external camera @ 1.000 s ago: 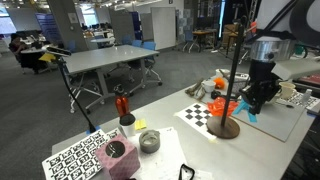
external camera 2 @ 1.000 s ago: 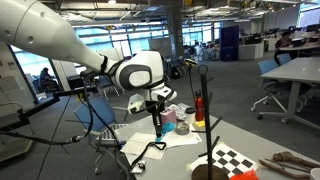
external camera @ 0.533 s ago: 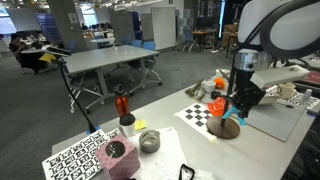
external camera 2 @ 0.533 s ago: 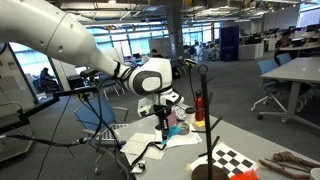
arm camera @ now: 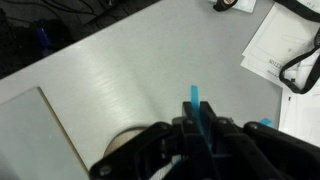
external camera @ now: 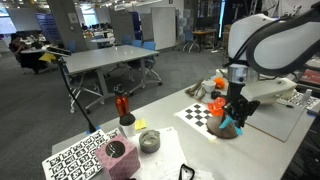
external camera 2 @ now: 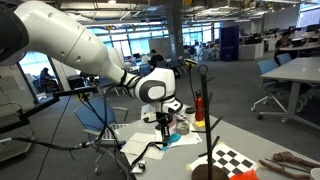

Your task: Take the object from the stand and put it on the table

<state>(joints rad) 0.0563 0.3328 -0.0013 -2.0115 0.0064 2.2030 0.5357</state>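
The gripper moves down and outward to the bare tabletop between the stand's base and the paper next, since that patch is clear for the object.
My gripper (external camera: 233,117) is shut on the small light-blue object (arm camera: 197,104); one prong sticks out between the fingers in the wrist view. The gripper hangs well above the light-grey table (external camera: 172,128), beside the stand. The arm hides most of the stand there. In an exterior view the thin black stand (external camera 2: 207,110) rises to the right of the gripper (external camera 2: 165,128), and a bit of light blue (external camera 2: 172,140) shows under the fingers. The table (arm camera: 110,70) lies well below the gripper.
A checker sheet (external camera: 199,113) and an orange piece (external camera: 217,103) lie behind the stand. A red-and-black item (external camera: 122,106), a grey roll of tape (external camera: 149,141), a pink block (external camera: 118,156) and a marker sheet (external camera: 72,158) sit nearer. A black cable (arm camera: 300,62) lies on paper.
The arm has swung sideways and down with the light-blue object, from beside the stand, but is still well above the table.
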